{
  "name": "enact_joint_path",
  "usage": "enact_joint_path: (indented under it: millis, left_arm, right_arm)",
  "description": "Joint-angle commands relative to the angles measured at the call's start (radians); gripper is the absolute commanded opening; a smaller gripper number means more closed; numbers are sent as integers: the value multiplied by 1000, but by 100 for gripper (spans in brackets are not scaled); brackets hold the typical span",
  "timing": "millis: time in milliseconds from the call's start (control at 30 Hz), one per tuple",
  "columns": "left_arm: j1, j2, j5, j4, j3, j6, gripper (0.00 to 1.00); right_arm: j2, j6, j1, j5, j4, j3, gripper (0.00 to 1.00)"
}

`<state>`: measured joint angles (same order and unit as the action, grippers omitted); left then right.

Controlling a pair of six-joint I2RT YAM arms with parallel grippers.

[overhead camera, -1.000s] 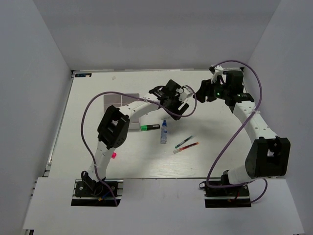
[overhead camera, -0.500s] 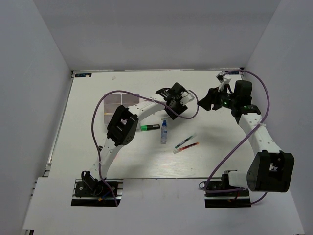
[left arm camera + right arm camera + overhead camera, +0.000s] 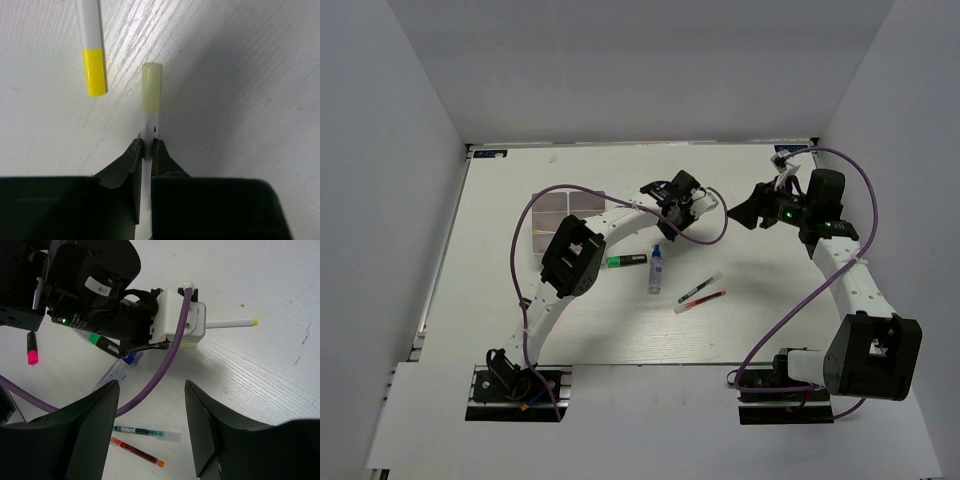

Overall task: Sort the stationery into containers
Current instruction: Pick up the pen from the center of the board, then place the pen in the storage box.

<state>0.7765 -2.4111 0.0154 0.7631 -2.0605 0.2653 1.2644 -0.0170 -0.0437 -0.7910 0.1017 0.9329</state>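
Note:
My left gripper moves up and left in the top view over the tray next and releases the pen with the cream end, since the sections of the containers tray [image 3: 558, 212] lie open.
My left gripper [image 3: 147, 145] is shut on a thin white pen [image 3: 150, 95] with a pale cream end, lying on the table. A second white pen [image 3: 94, 65] with a yellow end lies just left of it, apart. From above, the left gripper [image 3: 692, 205] sits at mid-table, and the right gripper [image 3: 750, 214] hovers open to its right with nothing between its fingers. The right wrist view shows the yellow-ended pen [image 3: 232, 322] poking out behind the left gripper. The containers tray [image 3: 558, 212] lies far left, partly behind the left arm.
A green highlighter [image 3: 627, 260], a blue-capped clear tube [image 3: 656, 270], a green-filled pen [image 3: 698, 290] and a red-filled pen [image 3: 702, 301] lie near the middle. A pink-capped marker [image 3: 31, 349] shows in the right wrist view. Purple cables loop over both arms.
The left gripper's jaws have closed on the cream-ended pen. The right arm has drawn back to the right, away from the left gripper.

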Motion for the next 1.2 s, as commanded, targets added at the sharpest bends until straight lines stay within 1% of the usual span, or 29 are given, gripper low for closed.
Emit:
enact_joint_path:
  millis: [0, 67, 100, 167, 200, 233, 300, 333, 400, 433, 467, 500, 567, 600, 633, 667, 700, 733, 767, 800, 833, 867, 900, 933, 1000, 1067, 1100, 1167]
  left_arm:
    - [4, 13, 15, 5, -12, 3, 11]
    - [4, 53, 3, -27, 3, -12, 6]
    - [4, 76, 3, -88, 20, -30, 0]
    - [4, 128, 3, -163, 82, -63, 0]
    - [4, 183, 21, -229, 101, -76, 0]
    - [-5, 210, 38, -258, 138, -89, 0]
    - [-5, 266, 84, -335, 177, -121, 0]
    - [-5, 330, 84, -362, 228, -132, 0]
    - [-14, 406, 95, -427, 298, -181, 0]
    - [-14, 446, 95, -505, 386, -199, 0]
    - [-23, 539, 52, -546, 437, -219, 0]
    - [-23, 588, 17, -638, 545, -257, 0]
    - [-23, 688, -52, -729, 658, -291, 0]
    - [-23, 783, -78, -769, 762, -311, 0]
    - [-23, 828, -109, -835, 811, -339, 0]
    - [-23, 872, -188, -866, 859, -357, 0]
    - [-23, 961, -300, -936, 957, -388, 0]
    - [-23, 1004, -301, -936, 1005, -388, 0]
    - [-23, 1045, -431, -999, 1051, -403, 0]
    - [-34, 1087, -495, -1027, 1133, -417, 0]
    - [-45, 1122, -550, -1045, 1170, -432, 0]
    - [-45, 1188, -642, -1088, 1206, -442, 0]
    - [-55, 1216, -688, -1110, 1270, -442, 0]
    - [-56, 1240, -771, -1131, 1299, -442, 0]
    - [-69, 1296, -843, -1206, 1382, -442, 0]
    - [-97, 1307, -902, -1268, 1437, -425, 0]
    - [-97, 1307, -916, -1304, 1438, -425, 0]
    - [-126, 1288, -937, -1321, 1447, -425, 0]
  right_arm:
    - [-36, -6, -12, -48, -37, -14, 61]
    - [-43, 6, -16, -60, -39, -28, 62]
    - [-45, 9, -19, -71, -46, -35, 62]
    - [-56, 12, -22, -71, -48, -46, 65]
    - [-56, 9, -25, -73, -49, -52, 65]
    - [-59, 41, -24, -73, -48, -54, 65]
    - [-59, 46, -30, -71, -48, -57, 65]
    - [-56, 49, -30, -71, -48, -57, 65]
    - [-51, 51, -35, -77, -49, -59, 65]
    - [-51, 51, -35, -80, -54, -59, 65]
    - [-51, 52, -35, -86, -54, -63, 65]
    - [-53, 48, -36, -89, -63, -69, 64]
    - [-54, 46, -38, -108, -74, -77, 58]
    - [-53, 45, -39, -117, -76, -80, 54]
    - [-50, 45, -38, -131, -86, -86, 44]
    - [-46, 45, -38, -146, -88, -86, 39]
    - [-49, 45, -39, -161, -91, -91, 27]
    - [-42, 45, -41, -168, -88, -91, 21]
    - [-39, 45, -39, -174, -89, -92, 16]
    - [-40, 43, -39, -198, -89, -89, 12]
    - [-31, 45, -39, -208, -88, -86, 9]
    - [-27, 43, -39, -212, -88, -86, 7]
    - [-23, 43, -38, -223, -88, -85, 7]
    - [-20, 43, -39, -229, -91, -86, 6]
    - [-20, 42, -36, -243, -89, -88, 6]
    - [-19, 35, -36, -257, -121, -91, 6]
    - [-16, 34, -36, -266, -123, -91, 6]
    - [-14, 34, -35, -277, -123, -92, 6]
